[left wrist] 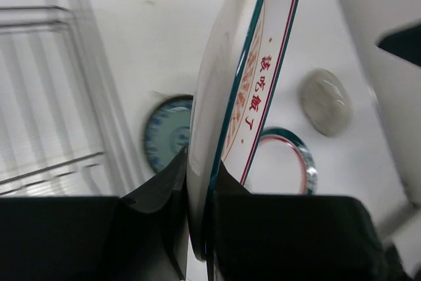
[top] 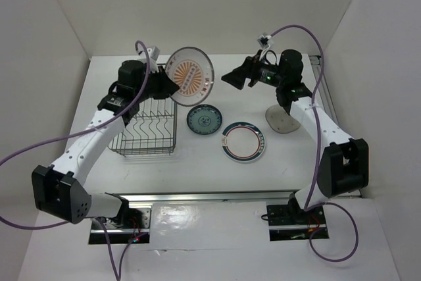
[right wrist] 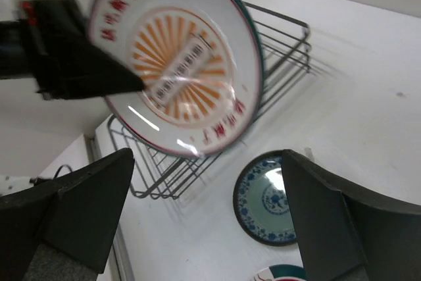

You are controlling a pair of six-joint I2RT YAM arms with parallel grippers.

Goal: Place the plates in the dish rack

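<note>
The rack's empty wall-side slot lies below, to the left in the top view, so next I will swing my left gripper back over it, lower the plate and release.
The white plate with the orange sunburst centre [top: 191, 76] hangs upright in the air over the table, just right of the dish rack [top: 145, 129], a dark wire basket. My left gripper [top: 170, 83] is shut on its rim; in the left wrist view the plate [left wrist: 243, 83] stands edge-on between the pads [left wrist: 168, 192]. My right gripper [top: 231, 77] is open just right of the plate, not touching it, and its fingers [right wrist: 85, 208] are wide apart with nothing between them. Flat on the table lie the teal-blue plate [top: 204, 120], the ringed plate [top: 243, 141] and the greyish-beige plate [top: 283, 122], partly under the right arm.
The rack [right wrist: 283, 44] holds no plates that I can see. White walls close in the table on the left, back and right. The right arm's cable loops over the back right corner.
</note>
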